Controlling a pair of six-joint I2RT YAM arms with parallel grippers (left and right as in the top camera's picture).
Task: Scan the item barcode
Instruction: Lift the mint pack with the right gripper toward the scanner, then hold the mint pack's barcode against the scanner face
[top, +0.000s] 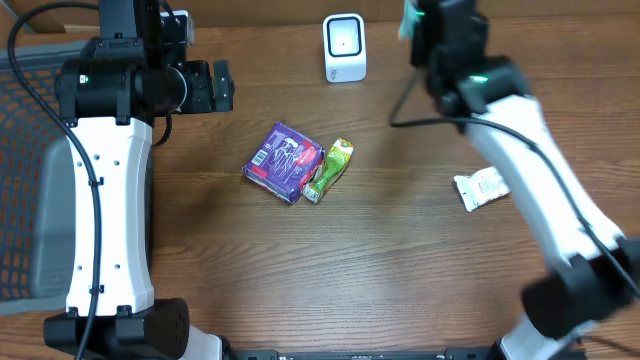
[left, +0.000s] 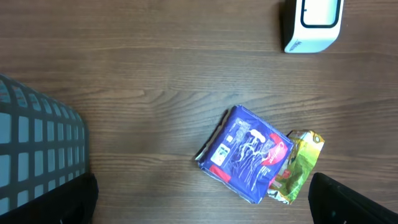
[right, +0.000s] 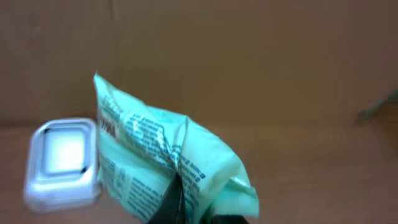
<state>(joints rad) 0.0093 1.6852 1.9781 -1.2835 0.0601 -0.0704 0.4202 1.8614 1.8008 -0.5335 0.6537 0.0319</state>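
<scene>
The robot's right gripper will go over to the scanner (top: 345, 47), then back and down next to the white tube to let go of the mint-green packet, which is still held in the air to the right of the scanner.
My right gripper (right: 186, 208) is shut on a mint-green packet (right: 161, 158) held in the air, its printed side toward the camera. The white scanner (right: 62, 162) stands just left of it. From overhead, that gripper (top: 414, 28) hangs to the right of the scanner (top: 345, 47), and only a sliver of the packet (top: 405, 20) shows. My left gripper (top: 222, 87) is open and empty, high above the table. Its dark fingers (left: 348, 199) frame a purple packet (left: 245, 152) and a green packet (left: 298, 168) lying side by side.
A white tube (top: 482, 187) lies at the right of the wooden table, beside my right arm. A grey mesh basket (top: 25, 200) stands on the table, at its left side, and its corner (left: 37, 155) shows in the left wrist view. Brown cardboard backs the table.
</scene>
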